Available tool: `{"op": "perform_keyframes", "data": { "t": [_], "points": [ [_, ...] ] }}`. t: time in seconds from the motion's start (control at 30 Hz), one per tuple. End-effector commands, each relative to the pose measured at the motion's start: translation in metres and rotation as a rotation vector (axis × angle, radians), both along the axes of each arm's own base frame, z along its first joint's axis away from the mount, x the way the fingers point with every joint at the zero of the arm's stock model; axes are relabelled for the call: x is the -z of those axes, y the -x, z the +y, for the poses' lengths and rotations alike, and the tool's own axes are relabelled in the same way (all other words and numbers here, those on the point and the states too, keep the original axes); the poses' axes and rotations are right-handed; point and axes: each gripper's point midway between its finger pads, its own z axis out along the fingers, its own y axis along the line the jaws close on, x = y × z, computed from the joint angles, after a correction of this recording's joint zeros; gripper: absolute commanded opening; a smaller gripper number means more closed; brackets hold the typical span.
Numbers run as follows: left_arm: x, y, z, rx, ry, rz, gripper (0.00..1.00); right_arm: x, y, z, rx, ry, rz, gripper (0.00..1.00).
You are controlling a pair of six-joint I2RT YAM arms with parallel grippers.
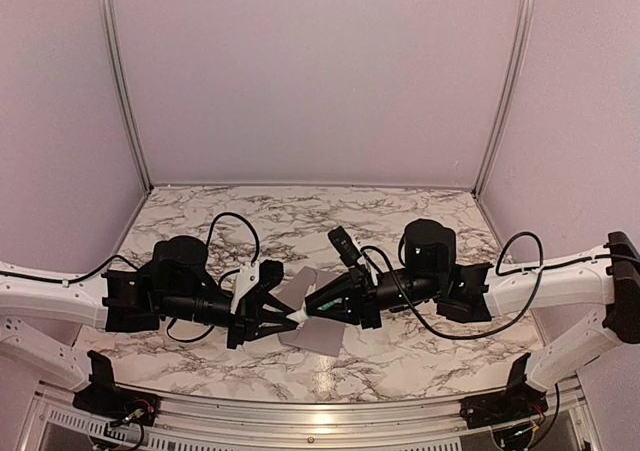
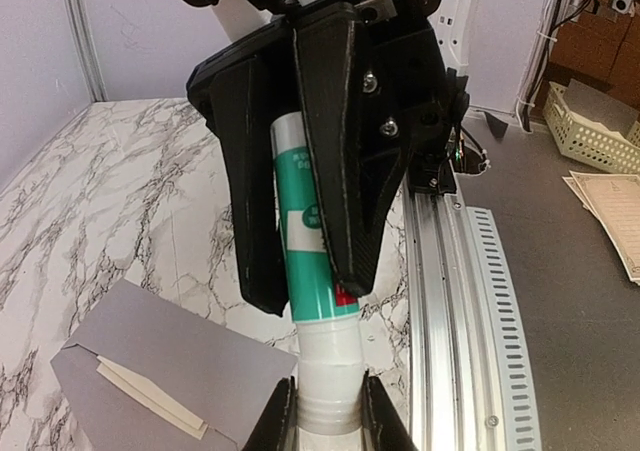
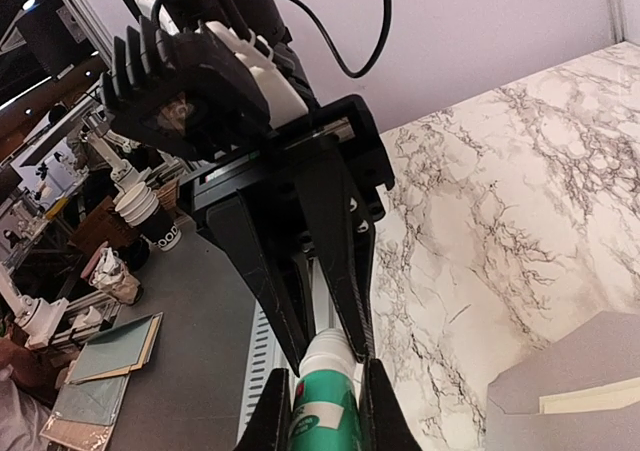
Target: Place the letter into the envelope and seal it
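Observation:
My right gripper needs to carry the tube (image 2: pixel 318 271) down and to its right in the top view, where the marble is bare. It should let go of the tube there, clear of the envelope.
A small green-white tube (image 2: pixel 318 271) hangs in the air between both grippers, above the near table edge. My left gripper (image 2: pixel 328 416) is shut on its white cap (image 2: pixel 328 371). My right gripper (image 3: pixel 322 411) is shut on the green body (image 3: pixel 325 416). In the top view the left gripper (image 1: pixel 283 318) and the right gripper (image 1: pixel 315 309) meet tip to tip over the envelope (image 1: pixel 322 339). The grey envelope (image 2: pixel 160 346) lies flat on the marble. A cream strip of the letter (image 2: pixel 150 396) shows at its opening, also visible as the letter (image 3: pixel 590 401) in the right wrist view.
The aluminium rail (image 2: pixel 450 301) runs along the near table edge right beside the tube. Black cables (image 1: pixel 235 221) loop over the table behind both arms. Marble tabletop (image 1: pixel 300 211) stretches to the back wall.

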Motion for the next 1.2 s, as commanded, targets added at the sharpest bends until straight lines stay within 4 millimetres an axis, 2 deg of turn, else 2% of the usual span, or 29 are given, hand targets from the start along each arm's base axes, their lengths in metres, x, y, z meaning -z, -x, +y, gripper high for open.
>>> {"op": "perform_keyframes", "data": {
  "t": [0.0, 0.33, 0.57, 0.83, 1.07, 1.17],
  "points": [
    [-0.054, 0.006, -0.014, 0.045, 0.168, -0.001, 0.16, -0.006, -0.017, 0.009, 0.087, 0.008, -0.044, 0.00],
    [-0.070, 0.014, -0.016, 0.076, 0.226, 0.070, 0.17, 0.001, -0.022, 0.018, 0.128, 0.053, -0.082, 0.00],
    [-0.074, 0.002, -0.013, -0.003, 0.249, 0.063, 0.16, 0.004, -0.020, 0.025, 0.117, 0.055, -0.078, 0.00],
    [-0.073, -0.020, -0.012, -0.111, 0.237, -0.031, 0.13, 0.012, -0.028, 0.038, 0.160, 0.055, -0.005, 0.00],
    [-0.086, -0.021, -0.018, -0.078, 0.260, -0.147, 0.12, 0.017, -0.031, 0.054, 0.166, 0.026, 0.080, 0.00],
    [-0.093, -0.027, -0.018, -0.107, 0.271, -0.195, 0.11, 0.023, -0.035, 0.061, 0.182, 0.037, 0.136, 0.00]
  ]
}}
